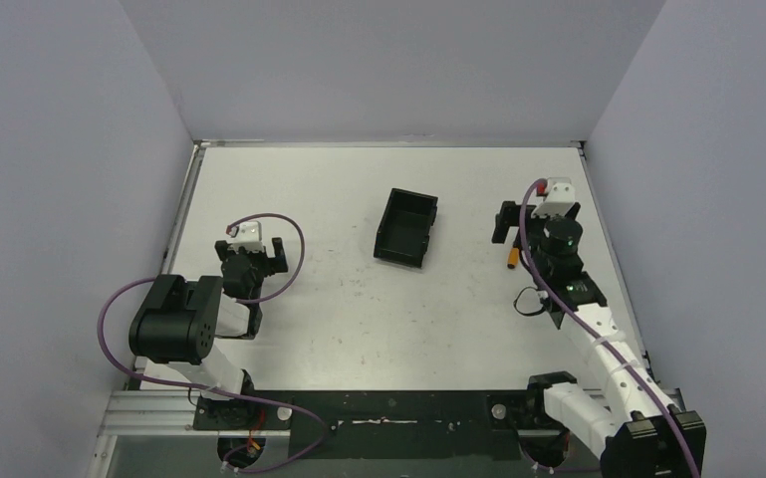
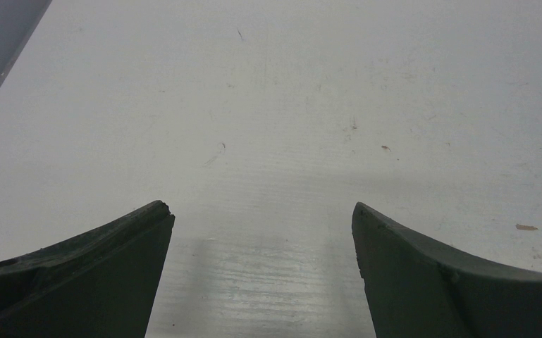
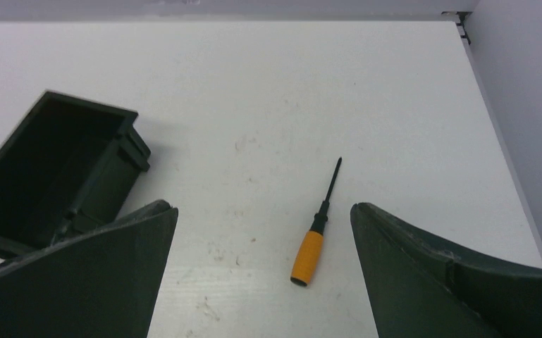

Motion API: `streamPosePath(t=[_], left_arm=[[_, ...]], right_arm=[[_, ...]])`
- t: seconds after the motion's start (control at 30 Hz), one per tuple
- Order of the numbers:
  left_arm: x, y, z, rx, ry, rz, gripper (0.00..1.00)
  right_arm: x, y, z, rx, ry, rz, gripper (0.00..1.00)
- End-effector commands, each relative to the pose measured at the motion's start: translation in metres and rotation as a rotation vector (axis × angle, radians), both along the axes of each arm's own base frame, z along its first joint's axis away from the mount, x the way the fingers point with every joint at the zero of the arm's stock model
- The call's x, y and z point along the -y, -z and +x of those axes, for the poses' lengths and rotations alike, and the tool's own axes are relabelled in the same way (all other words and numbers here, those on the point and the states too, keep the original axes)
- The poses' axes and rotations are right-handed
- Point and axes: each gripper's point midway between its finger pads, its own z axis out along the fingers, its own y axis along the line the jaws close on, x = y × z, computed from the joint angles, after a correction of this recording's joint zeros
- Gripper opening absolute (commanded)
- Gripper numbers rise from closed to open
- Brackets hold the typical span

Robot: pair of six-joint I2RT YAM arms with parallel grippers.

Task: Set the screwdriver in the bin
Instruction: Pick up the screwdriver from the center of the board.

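The screwdriver lies flat below the right gripper's open fingers, so the robot should next lower that gripper and close it across the orange handle's end by the dark shaft [image 1: 514, 251] [image 3: 312, 243].
The screwdriver [image 3: 309, 255] lies flat on the white table, its orange handle nearest me and its thin dark shaft pointing toward the far wall. My right gripper [image 3: 264, 210] hovers open above it, and the handle shows in the gap, closer to the right finger. In the top view only a bit of the screwdriver [image 1: 511, 261] shows beside the right gripper [image 1: 538, 217]. The black bin [image 1: 406, 227] stands empty and open-topped to the left of that gripper; the wrist view has the bin [image 3: 49, 169] at its left edge. My left gripper [image 1: 251, 255] is open over bare table [image 2: 275, 105], holding nothing.
Grey walls enclose the table on the left, back and right; the right wall [image 3: 528, 105] runs close to the screwdriver. The table's raised metal edge [image 1: 388, 144] lines the back. Purple cables loop around both arms.
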Motion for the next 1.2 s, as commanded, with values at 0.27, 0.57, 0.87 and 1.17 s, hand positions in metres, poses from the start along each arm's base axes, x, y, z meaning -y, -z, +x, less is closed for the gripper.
streamPosePath(t=[0.27, 0.57, 0.87, 1.17], left_arm=[[0.000, -0.016, 0.006, 0.058, -0.004, -0.002, 0.97], [0.000, -0.016, 0.006, 0.058, -0.004, -0.001, 0.97], [-0.001, -0.016, 0.006, 0.058, -0.005, -0.002, 0.97], [0.000, -0.016, 0.006, 0.058, -0.004, -0.001, 0.97]], right_arm=[[0.009, 0.008, -0.003, -0.380, 0.172, 0.075, 1.00], [0.021, 0.033, 0.014, -0.451, 0.226, 0.007, 1.00], [0.027, 0.083, 0.033, -0.595, 0.202, 0.004, 1.00], [0.039, 0.132, 0.044, -0.729, 0.179, 0.037, 0.99]])
